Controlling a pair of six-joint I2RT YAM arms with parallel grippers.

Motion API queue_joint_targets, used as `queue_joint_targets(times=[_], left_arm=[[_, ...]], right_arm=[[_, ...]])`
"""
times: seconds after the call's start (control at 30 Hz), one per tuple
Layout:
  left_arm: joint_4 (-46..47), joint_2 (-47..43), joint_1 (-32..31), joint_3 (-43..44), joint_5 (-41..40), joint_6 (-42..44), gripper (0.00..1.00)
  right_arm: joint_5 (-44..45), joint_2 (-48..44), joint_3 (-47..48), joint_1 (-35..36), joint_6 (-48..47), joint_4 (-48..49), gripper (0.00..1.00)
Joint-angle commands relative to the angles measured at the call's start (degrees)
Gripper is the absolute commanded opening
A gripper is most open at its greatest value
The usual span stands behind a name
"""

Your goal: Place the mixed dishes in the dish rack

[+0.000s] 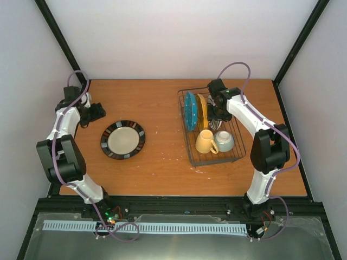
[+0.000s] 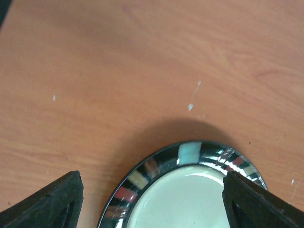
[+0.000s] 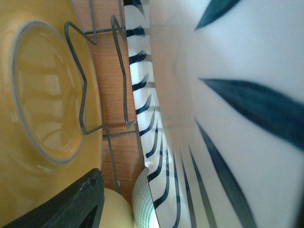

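The plate is lying flat on the tabletop. My left gripper needs to move back and down next, tilting toward level, onto the plate's dark rim beside its arm.
The dish rack stands right of centre; its wires show in the right wrist view. In it stand a teal dotted plate and an orange plate. A pale yellow mug and a pale green bowl lie in its front part. My right gripper is open inside the rack around the upright striped plate; one finger shows. The dark-rimmed beige plate lies flat on the table. My left gripper is open beside its far-left rim.
The wooden table is closed in by pale walls at the back and sides, with black frame posts in the corners. Both arm bases stand on the black rail at the near edge.
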Motion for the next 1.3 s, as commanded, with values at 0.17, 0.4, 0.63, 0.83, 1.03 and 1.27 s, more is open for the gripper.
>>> queue_joint_targets(times=[0.17,0.4,0.63,0.83,1.03,1.27], left_arm=[[3.75,1.92,13.99,-5.42,24.13,3.87,0.79],[-1.1,10.94,23.35,0.61,38.71,11.68,0.76],[-0.11,14.47,24.03,-5.13,47.48,16.45,0.73],[2.26,14.88,23.94,-11.17,49.18,17.34,0.73],[3.88,17.25,23.95,-14.24,50.72,17.3,0.73],[4.93,22.49,23.28,-16.28,53.96,17.64,0.7]], right_arm=[[4.38,-1.57,10.5,-3.91,1.62,-7.14,0.65],[5.17,-5.49,17.48,-12.67,0.04,-5.95,0.67],[1.08,-4.97,17.29,-17.63,-1.33,-3.38,0.67],[-2.55,-2.01,18.03,-19.02,-1.76,-1.17,0.67],[-4.95,1.36,19.97,-19.82,-1.94,-0.22,0.67],[-5.97,3.81,20.94,-20.81,-1.59,0.48,0.67]])
